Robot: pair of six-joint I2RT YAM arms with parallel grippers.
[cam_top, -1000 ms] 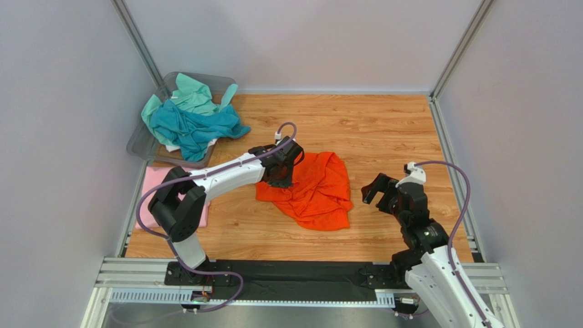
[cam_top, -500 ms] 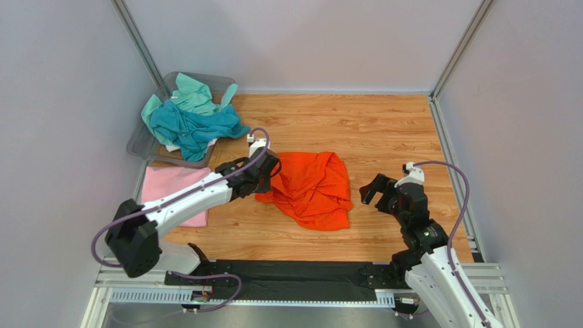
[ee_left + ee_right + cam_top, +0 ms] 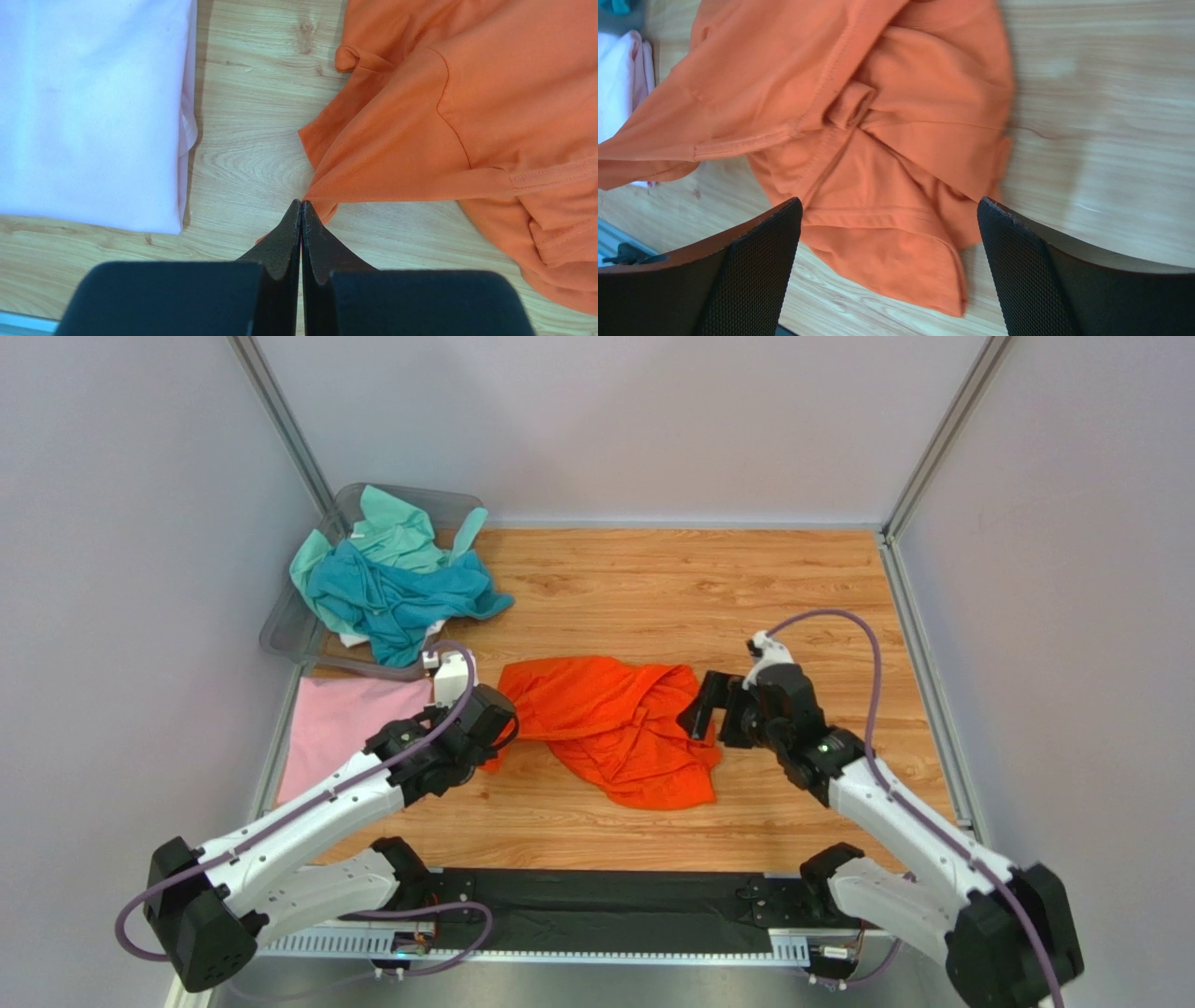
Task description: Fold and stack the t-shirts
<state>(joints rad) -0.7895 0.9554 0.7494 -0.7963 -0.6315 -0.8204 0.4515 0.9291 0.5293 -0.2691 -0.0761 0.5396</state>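
Note:
Next, my right gripper moves outward and down onto the fold at the t-shirt's far edge (image 3: 650,672), since my left gripper holds a corner.
The bright orange t-shirt (image 3: 617,721) lies crumpled on the wooden table, stretched toward the left. My left gripper (image 3: 494,751) is shut on its left corner, as the left wrist view shows: the gripper (image 3: 302,206) pinches the orange cloth (image 3: 456,105). My right gripper (image 3: 709,711) is open and empty, just above the shirt's right edge; in the right wrist view it (image 3: 889,206) straddles the crumpled cloth (image 3: 899,126). The pale pink t-shirt (image 3: 344,728) lies folded flat at the left (image 3: 91,105). The teal (image 3: 386,595) and mint green (image 3: 393,532) t-shirts are piled in the bin.
The grey see-through plastic bin (image 3: 288,637) stands at the back left. Metal frame posts and grey walls bound the table. A black rail runs along the near edge between the arm bases.
My left gripper has moved left and nearer with the orange shirt's corner, stretching the shirt out toward the pink one. My right arm has reached left to the shirt's right edge.

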